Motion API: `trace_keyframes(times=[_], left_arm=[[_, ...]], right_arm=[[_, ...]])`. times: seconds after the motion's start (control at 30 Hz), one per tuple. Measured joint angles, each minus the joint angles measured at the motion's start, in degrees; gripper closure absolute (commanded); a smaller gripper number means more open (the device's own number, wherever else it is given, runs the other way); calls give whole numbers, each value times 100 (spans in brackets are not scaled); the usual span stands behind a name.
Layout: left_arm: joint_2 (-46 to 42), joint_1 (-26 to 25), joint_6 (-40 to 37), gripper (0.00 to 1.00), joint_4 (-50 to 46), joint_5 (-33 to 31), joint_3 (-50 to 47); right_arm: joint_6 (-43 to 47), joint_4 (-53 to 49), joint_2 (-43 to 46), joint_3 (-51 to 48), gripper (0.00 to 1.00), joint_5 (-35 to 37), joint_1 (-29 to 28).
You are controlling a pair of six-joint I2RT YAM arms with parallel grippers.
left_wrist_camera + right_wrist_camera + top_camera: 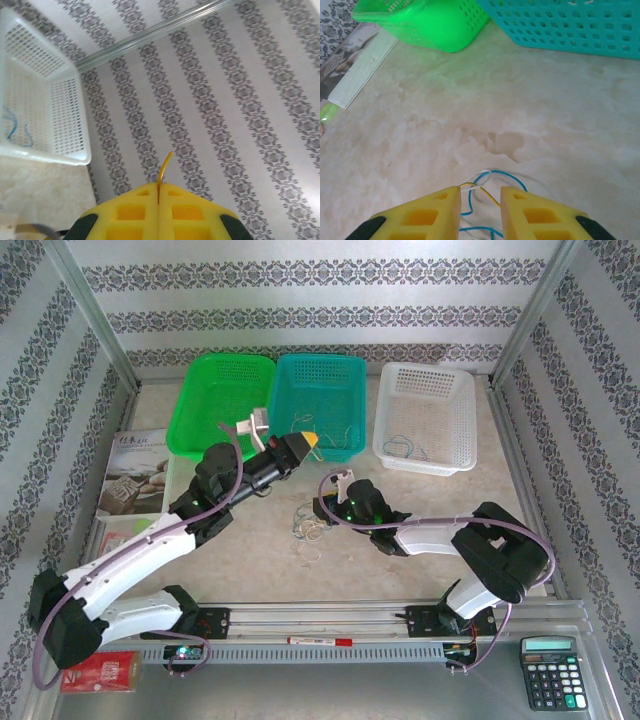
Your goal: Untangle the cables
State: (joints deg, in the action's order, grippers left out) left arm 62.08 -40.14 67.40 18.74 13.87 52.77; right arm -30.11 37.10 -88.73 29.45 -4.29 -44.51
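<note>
The green basket lies outward, so my left gripper will next swing outward off the teal basket's edge and over the green basket to release the yellow cable.
A small tangle of thin cables lies on the table in front of the teal basket. My right gripper is low beside the tangle. In the right wrist view it stands open, with a pale blue cable, a yellow one and a whitish one looping between its fingers. My left gripper is raised over the teal basket's front edge. It is shut on a thin yellow cable, whose short end sticks up from the closed fingertips.
A green basket stands at the back left. The white basket at the back right holds a blue cable. A magazine lies at the left; a calculator, a marker and a red pack are near the front rail.
</note>
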Motion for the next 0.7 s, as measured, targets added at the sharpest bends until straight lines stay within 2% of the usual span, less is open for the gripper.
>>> trace_keyframes(times=[0.2,0.33,0.47,0.7], left_arm=[[-181,17,-610,100,-730,-90,710],[-282,229,-1064,100,-1226,-144,984],[-315,852,-1515,100,-1665,-203,1069],[37,2354,-2221,100,-2109,-166,1102]], right_arm=[[-131,157,-7,-188,64,63,0],[-168,173,72,-210,60,63,0],[-168,96,411,-293,57,63,0],[-166,-299,1209,-369,55,63,0]])
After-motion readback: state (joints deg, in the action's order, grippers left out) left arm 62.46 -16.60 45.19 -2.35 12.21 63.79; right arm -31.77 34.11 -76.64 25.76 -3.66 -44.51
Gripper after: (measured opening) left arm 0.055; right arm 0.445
